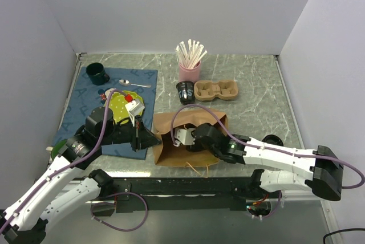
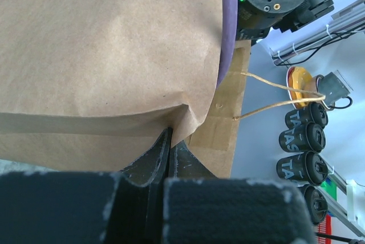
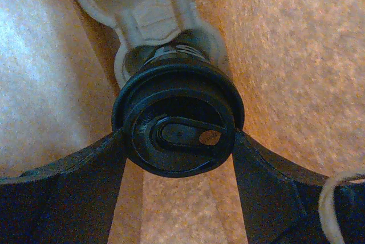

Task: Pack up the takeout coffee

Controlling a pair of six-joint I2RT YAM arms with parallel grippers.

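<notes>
I will swing my right gripper outward and left in the top view, then release the cup, as the pale piece's pocket past the gripper's fingers surrounds the cup's base.
A brown paper bag (image 1: pixel 171 151) lies on its side near the table's front edge, and it fills the left wrist view (image 2: pixel 108 44). My left gripper (image 1: pixel 149 140) is shut on a fold of the bag's left edge (image 2: pixel 169 141). My right gripper (image 1: pixel 185 135) is inside the bag. Its fingers (image 3: pixel 74 170) press both sides of a black lidded coffee cup (image 3: pixel 178 123), which sits against a pale moulded piece (image 3: pixel 151 13). A second black cup (image 1: pixel 184 92) stands beside a brown cup carrier (image 1: pixel 215 90).
A pink cup of stirrers (image 1: pixel 190 64) stands behind the carrier. A blue mat (image 1: pixel 91 98) on the left holds a green cup (image 1: pixel 97 73), a spoon (image 1: pixel 134 83) and a green plate (image 1: pixel 120 107). A black round object (image 1: pixel 274 139) lies right of the bag.
</notes>
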